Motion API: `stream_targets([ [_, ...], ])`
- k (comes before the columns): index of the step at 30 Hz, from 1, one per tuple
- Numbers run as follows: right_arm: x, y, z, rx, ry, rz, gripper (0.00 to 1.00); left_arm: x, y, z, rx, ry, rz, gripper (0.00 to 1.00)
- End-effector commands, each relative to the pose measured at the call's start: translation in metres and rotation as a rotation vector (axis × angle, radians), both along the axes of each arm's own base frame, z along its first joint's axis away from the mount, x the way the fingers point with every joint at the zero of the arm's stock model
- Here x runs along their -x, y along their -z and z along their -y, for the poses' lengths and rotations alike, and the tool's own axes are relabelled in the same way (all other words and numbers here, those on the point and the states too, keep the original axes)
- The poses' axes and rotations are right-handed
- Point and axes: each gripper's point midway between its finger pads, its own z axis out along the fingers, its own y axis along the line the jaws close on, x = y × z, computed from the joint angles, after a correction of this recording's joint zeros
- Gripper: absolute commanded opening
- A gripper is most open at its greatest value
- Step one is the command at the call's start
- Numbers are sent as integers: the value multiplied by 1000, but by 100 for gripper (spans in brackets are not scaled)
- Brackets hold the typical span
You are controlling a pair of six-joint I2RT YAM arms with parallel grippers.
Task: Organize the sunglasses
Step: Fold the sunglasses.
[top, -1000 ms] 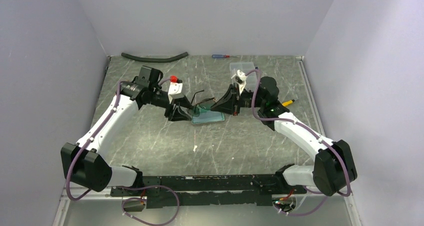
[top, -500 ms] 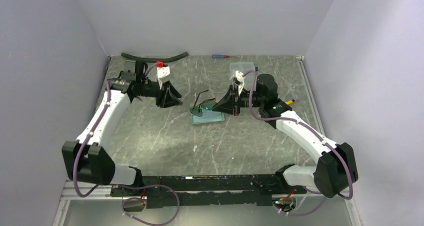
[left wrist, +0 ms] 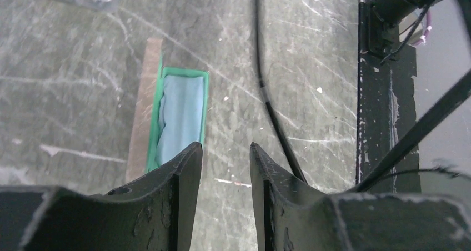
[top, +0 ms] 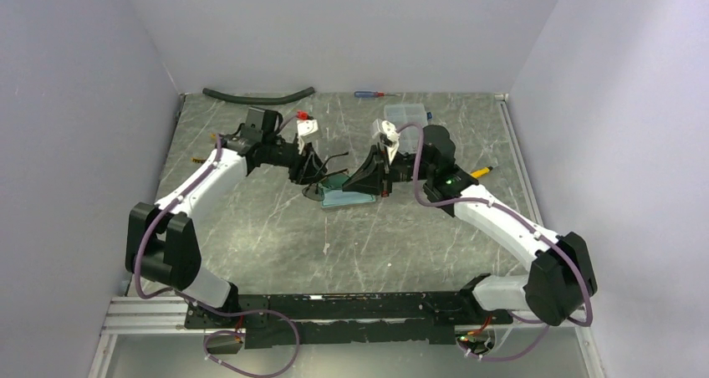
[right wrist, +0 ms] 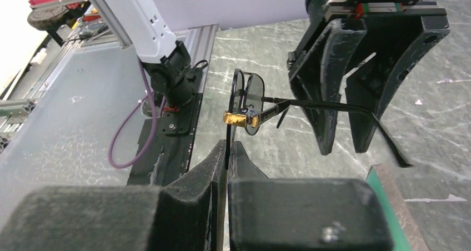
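Observation:
My right gripper will move down next, turning as it goes, over the open brown case (top: 349,198) (right wrist: 392,209) to release the sunglasses there, because the case beneath the grippers has only a blue cloth in it.
The sunglasses (right wrist: 247,104), thin dark wire frames with greyish lenses, hang just above the table. My right gripper (right wrist: 228,146) is shut on the thin frame. One slim arm (right wrist: 333,105) of the sunglasses reaches out across my left gripper's fingers (right wrist: 325,118). My left gripper (left wrist: 226,151) is open, and only table shows between its jaws. That slim arm (left wrist: 266,90) runs just beside its right finger. In the top view the sunglasses (top: 333,177) hang between the left gripper (top: 311,176) and the right gripper (top: 361,181).
A brown case with teal lining (top: 347,198) lies open under the grippers (left wrist: 178,118). At the back are a black hose (top: 259,96), a screwdriver (top: 368,94) and a clear plastic box (top: 404,112). Yellow-handled pliers (top: 481,171) lie behind the left arm.
The left arm swung away to the back left, then came back to the sunglasses, its jaws narrowing. The right gripper shifted slightly left, still holding the sunglasses.

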Motion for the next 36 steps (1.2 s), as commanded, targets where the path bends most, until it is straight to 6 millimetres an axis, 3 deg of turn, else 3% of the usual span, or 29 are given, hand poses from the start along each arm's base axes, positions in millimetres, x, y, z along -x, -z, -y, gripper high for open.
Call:
stream_targets([
  [1, -9, -17, -6, -47, -3, 47, 0, 15, -37, 20, 85, 90, 106, 43],
  [6, -29, -7, -4, -34, 84, -39, 0, 33, -60, 24, 153, 153, 179, 45],
  [12, -43, 3, 2, -31, 165, -145, 0, 38, -51, 18, 122, 149, 173, 47],
  [15, -43, 7, 3, -16, 180, -171, 0, 25, -43, 14, 75, 90, 183, 52],
  [21, -45, 17, 12, 12, 231, -217, 0, -30, -36, -15, -41, -113, 295, 63],
  [25, -48, 26, 14, -12, 281, -285, 0, -48, -33, -27, -113, -173, 348, 66],
  [30, -60, 45, 13, -34, 365, -408, 0, -34, -19, -27, -149, -137, 381, 69],
  [36, -79, 68, 17, -21, 490, -493, 0, -9, 15, -8, -205, -118, 347, 73],
])
